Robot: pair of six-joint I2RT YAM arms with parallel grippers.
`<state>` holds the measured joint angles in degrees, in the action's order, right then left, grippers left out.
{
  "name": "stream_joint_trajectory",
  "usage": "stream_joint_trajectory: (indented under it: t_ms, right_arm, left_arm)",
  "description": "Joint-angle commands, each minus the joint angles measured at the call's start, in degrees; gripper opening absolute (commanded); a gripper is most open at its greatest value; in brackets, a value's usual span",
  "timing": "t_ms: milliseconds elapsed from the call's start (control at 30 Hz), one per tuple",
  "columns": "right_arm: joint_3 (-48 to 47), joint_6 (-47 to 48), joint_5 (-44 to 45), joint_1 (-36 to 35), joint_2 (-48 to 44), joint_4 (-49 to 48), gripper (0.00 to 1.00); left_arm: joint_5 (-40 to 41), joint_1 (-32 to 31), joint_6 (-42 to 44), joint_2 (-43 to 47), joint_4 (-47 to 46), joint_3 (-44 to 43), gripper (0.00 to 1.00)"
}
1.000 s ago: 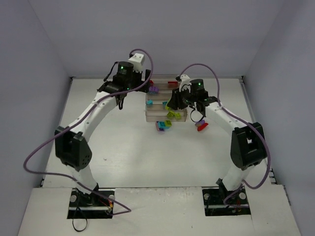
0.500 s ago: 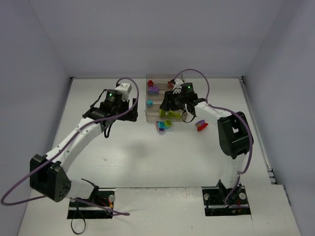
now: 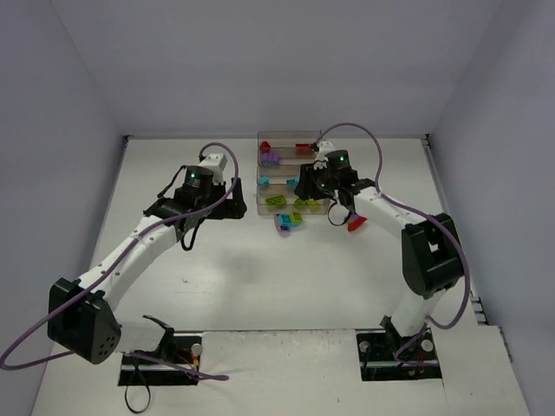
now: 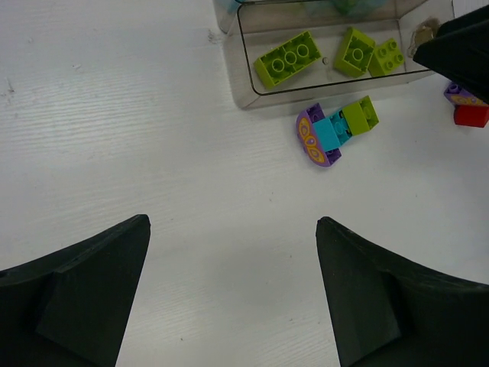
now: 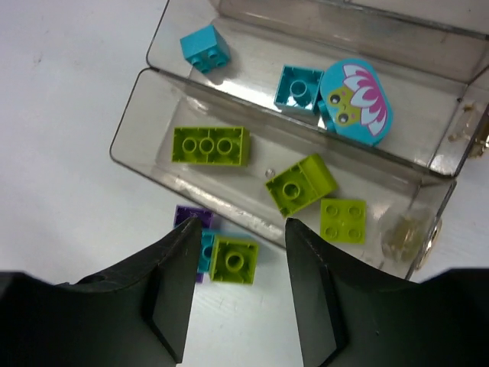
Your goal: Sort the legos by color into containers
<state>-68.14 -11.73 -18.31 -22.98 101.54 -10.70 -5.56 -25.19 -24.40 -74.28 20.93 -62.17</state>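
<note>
The lime brick (image 3: pixel 295 217) (image 5: pixel 234 260) on the mixed stack still lies lower and nearer my base than my open fingers, so my right gripper needs to go down and back toward my base next, before it closes on it.
The tiered rack of clear trays (image 3: pixel 260 185) stands at the back middle. Its front tray (image 5: pixel 134 130) holds three lime bricks (image 5: pixel 210 144), the one behind holds cyan bricks (image 5: pixel 205 47), and higher tiers hold purple (image 3: pixel 270 159) and red (image 3: pixel 303 146) ones. A stack of purple, cyan and lime bricks (image 5: pixel 231 258) lies on the table just in front of the rack (image 4: pixel 336 131). A red and purple stack (image 3: pixel 355 223) lies to the right. My right gripper (image 5: pixel 238 229) is open above the mixed stack. My left gripper (image 4: pixel 233 229) is open and empty, left of the rack.
White table inside grey-blue walls. The right arm's black body (image 4: pixel 462 42) shows at the top right of the left wrist view, beside the front tray. Purple cables loop from both arms.
My left arm has drawn back and down from the rack toward the left. My right gripper has come down and opened a little, over the mixed stack.
</note>
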Motion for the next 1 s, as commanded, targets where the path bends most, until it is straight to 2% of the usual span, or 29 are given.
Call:
stream_joint_trajectory:
  t_ms: [0,267,533,967]
  right_arm:
    - [2.9,0.8,3.9,-2.2,-7.3,1.3,0.44]
    - [5.4,-5.1,3.5,-3.7,-6.7,1.5,0.59]
    - [4.9,-7.4,4.3,-3.7,-2.8,1.6,0.59]
    - [5.1,-8.9,1.0,-2.8,1.9,-0.2,0.58]
  left_arm:
    - [-1.2,-0.6,-2.4,0.3,-3.9,-0.7,0.83]
    - [-2.3,-1.2,-3.5,-1.6,-4.5,-1.5,0.83]
    - [-2.6,-2.1,-4.0,-2.0,-4.1,-1.5,0.83]
    - [-3.3,-2.3,-4.0,-2.3,-3.0,-1.1,0.83]
